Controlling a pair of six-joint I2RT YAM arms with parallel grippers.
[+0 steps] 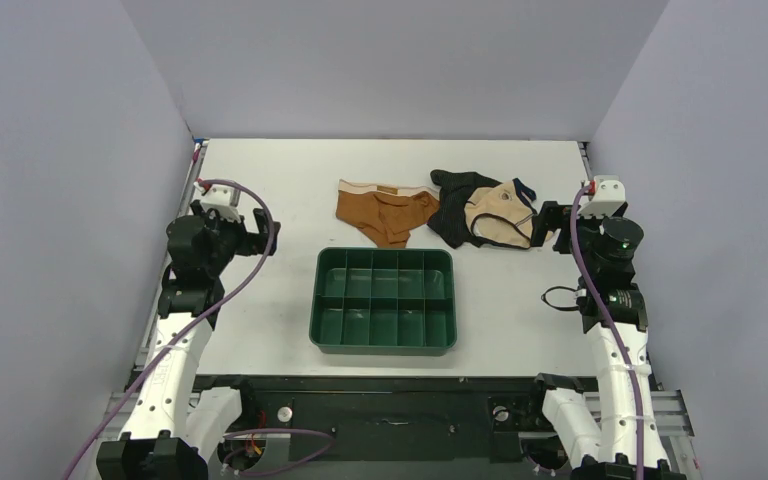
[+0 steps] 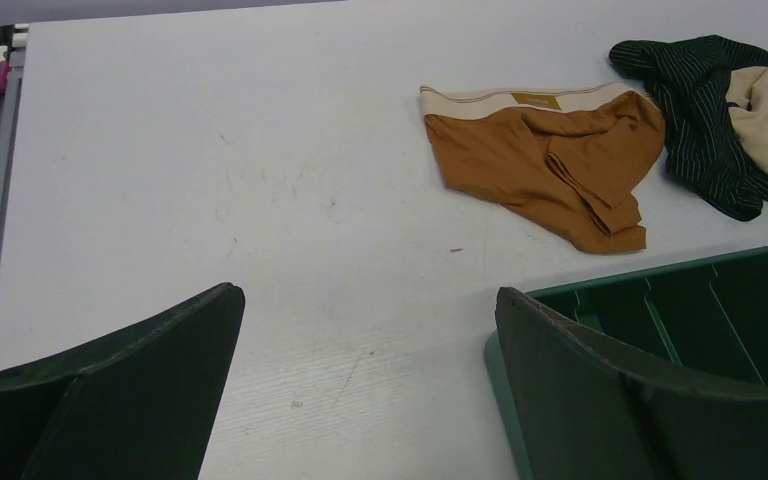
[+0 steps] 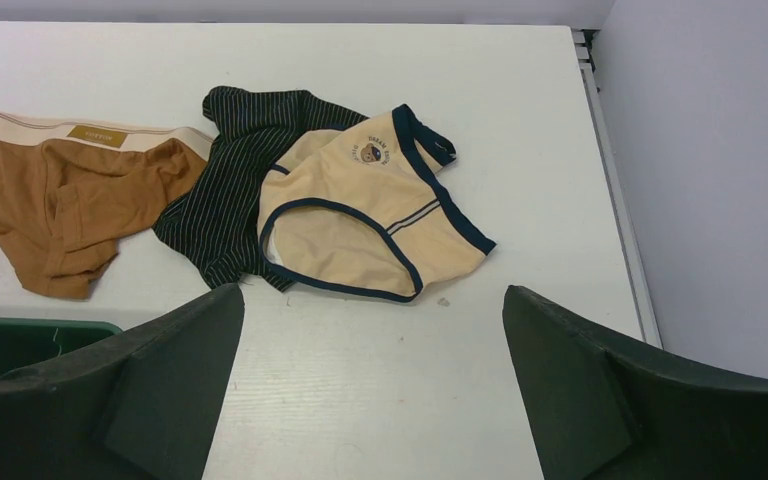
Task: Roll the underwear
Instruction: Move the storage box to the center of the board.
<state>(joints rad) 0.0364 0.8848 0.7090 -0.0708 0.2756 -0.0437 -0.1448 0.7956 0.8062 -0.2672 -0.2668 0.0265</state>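
Next, my left gripper lowers across onto the tray's nearest rim's far end (image 1: pixel 319 264), as the tray crowding the underwear (image 1: pixel 385 212) is below it, to its right in the top view.
The rust-brown underwear (image 1: pixel 385 212) with a cream waistband lies loosely spread and partly folded on the white table, just beyond the green tray. It also shows in the left wrist view (image 2: pixel 540 160) and in the right wrist view (image 3: pixel 60 200). My left gripper (image 1: pixel 263 234) is open and empty at the table's left side, well to the left of the underwear; in its own view (image 2: pixel 368 292) only bare table lies between the jaws. My right gripper (image 1: pixel 550 226) is open and empty at the right, next to the other garments; its own view (image 3: pixel 372 291) shows bare table between the jaws.
A black pinstriped garment (image 1: pixel 450 215) lies touching the underwear's right side, with a beige garment with dark trim (image 1: pixel 500 215) partly on top of it. A green divided tray (image 1: pixel 380 349) stands at the table's middle front. Grey walls close in the left, right and back.
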